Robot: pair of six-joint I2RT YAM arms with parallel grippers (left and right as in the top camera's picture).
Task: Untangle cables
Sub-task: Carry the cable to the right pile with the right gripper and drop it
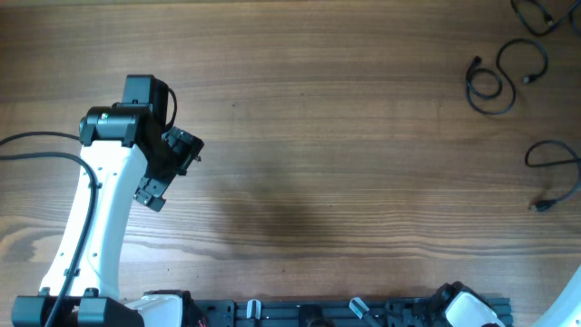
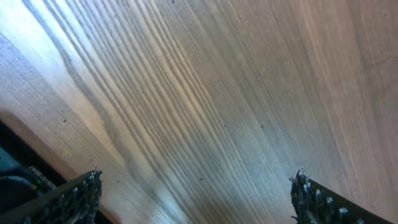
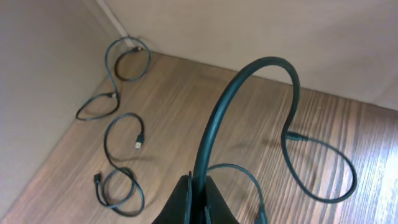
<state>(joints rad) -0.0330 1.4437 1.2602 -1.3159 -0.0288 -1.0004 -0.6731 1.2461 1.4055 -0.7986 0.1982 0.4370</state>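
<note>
The wood (image 1: pixel 460 150) beside the coiled cable is bare, so I need to bring my right gripper down and to the left in the overhead view and release the black cable there.
Several thin black cables lie at the far right of the table. In the overhead view a coiled one (image 1: pixel 495 77) is near the top, another (image 1: pixel 536 14) sits in the corner, and a third (image 1: pixel 554 163) loops at the right edge. My right gripper (image 3: pixel 199 180) is shut on a black cable (image 3: pixel 249 74) that arches up from the jaws and drops to a loop on the wood. Two more cables (image 3: pixel 118 186) (image 3: pixel 127 56) lie to its left. My left gripper (image 1: pixel 174 168) (image 2: pixel 196 186) is open and empty over bare wood at the left, far from the cables.
A wooden table (image 1: pixel 345 163) carries everything. A pale wall (image 3: pixel 50 74) runs along the table's edge beside the cables. The left arm's thick black wire (image 1: pixel 45 150) trails off the left side. A black rail (image 1: pixel 363 313) runs along the near edge.
</note>
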